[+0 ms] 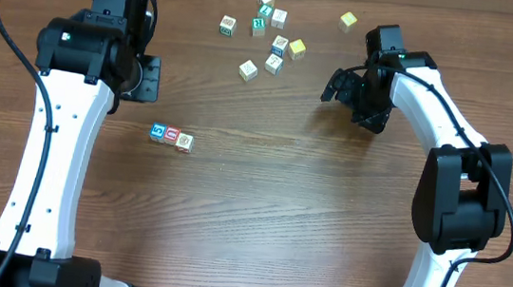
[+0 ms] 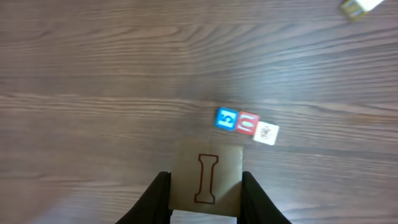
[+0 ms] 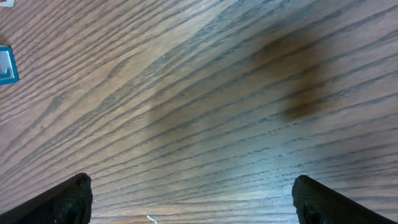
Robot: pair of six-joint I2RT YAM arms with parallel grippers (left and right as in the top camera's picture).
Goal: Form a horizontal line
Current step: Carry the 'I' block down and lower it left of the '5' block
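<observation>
The end of the row beside the blue block is open, so I need to lower my left gripper to the bare wood there next and release the cream block.
Three small letter blocks lie side by side in a short row on the wooden table: a blue one, a red one and a pale one. The row also shows in the left wrist view. My left gripper is shut on a cream block marked with a red letter I and holds it above the table, up and left of the row. In the overhead view the left gripper hides that block. My right gripper is open and empty, with only bare wood between its fingers.
Several loose letter blocks lie scattered at the back middle of the table, with one yellow block further right. A blue block edge shows at the left of the right wrist view.
</observation>
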